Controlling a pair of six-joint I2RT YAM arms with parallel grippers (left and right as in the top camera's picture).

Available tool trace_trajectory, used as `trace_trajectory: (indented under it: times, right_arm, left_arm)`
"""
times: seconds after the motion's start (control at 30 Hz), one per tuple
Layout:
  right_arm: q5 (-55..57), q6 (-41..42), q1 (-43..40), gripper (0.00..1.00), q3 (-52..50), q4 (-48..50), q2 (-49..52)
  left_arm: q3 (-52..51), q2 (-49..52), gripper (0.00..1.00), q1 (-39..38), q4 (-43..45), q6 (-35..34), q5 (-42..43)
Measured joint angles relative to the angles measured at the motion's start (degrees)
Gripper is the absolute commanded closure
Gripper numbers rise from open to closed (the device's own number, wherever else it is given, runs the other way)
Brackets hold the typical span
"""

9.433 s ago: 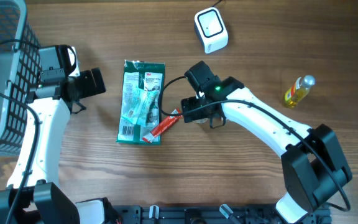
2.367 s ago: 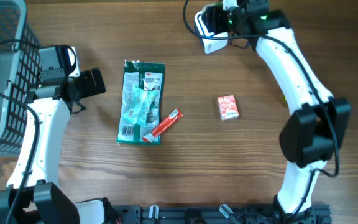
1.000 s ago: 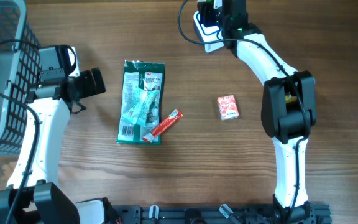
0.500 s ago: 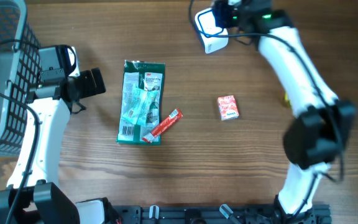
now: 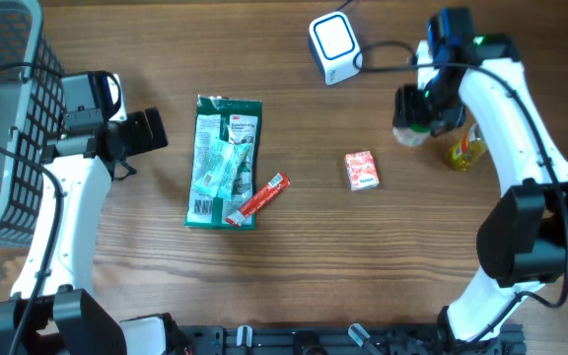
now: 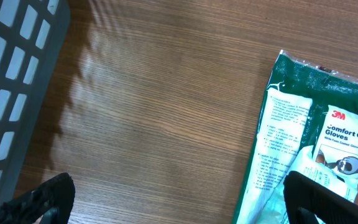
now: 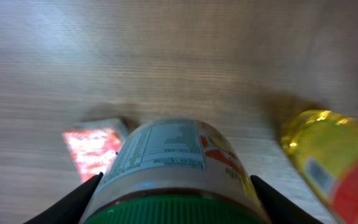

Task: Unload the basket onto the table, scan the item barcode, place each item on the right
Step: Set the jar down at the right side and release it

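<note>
The bare wood between the small red box and yellow bottle lies clear below, so my right gripper will lower the jar [image 5: 411, 126] onto it and let go.
The item is a jar [image 7: 178, 160] with a green lid and a printed label, and my right gripper [image 7: 176, 211] is shut on it, one dark finger on each side. In the overhead view the jar [image 5: 411, 126] hangs under the right gripper [image 5: 424, 110], to the right of and nearer than the white scanner [image 5: 335, 47] at the table's far edge. I see no barcode on the label. My left gripper [image 5: 149, 130] stands open at the left, holding nothing, its fingertips [image 6: 50, 198] wide apart over bare wood.
A yellow bottle [image 5: 467, 148] stands just right of the jar, close to it [image 7: 334, 155]. A small red box [image 5: 362, 170] lies left of the jar. A green glove pack [image 5: 225, 163] and a red sachet [image 5: 261, 197] lie mid-table. A grey basket [image 5: 3, 118] stands at the far left.
The right arm has swung away from the scanner, to the right and nearer, with the jar still in its grip. The left arm has not moved.
</note>
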Motion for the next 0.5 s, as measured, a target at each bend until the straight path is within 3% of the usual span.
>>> trace_trajectory:
  times: [0.17,0.23,0.43,0.5]
  right_arm:
    - [2.10,0.72,0.00,0.51,-10.97,6.54,0.33]
    - [3.74,1.11,0.00,0.23,-14.32,8.87,0.57]
    - [5.84,1.64,0.00,0.03,-17.38,13.38,0.68]
    - [6.05,1.79,0.00,0.00,-17.38,14.03,0.68]
  left_arm:
    - [0.00,0.00,0.00,0.00,-0.02,0.00,0.00]
    - [0.00,0.00,0.00,0.00,-0.02,0.00,0.00]
    - [0.00,0.00,0.00,0.00,0.00,0.00,0.00]
    - [0.00,0.00,0.00,0.00,0.00,0.00,0.00]
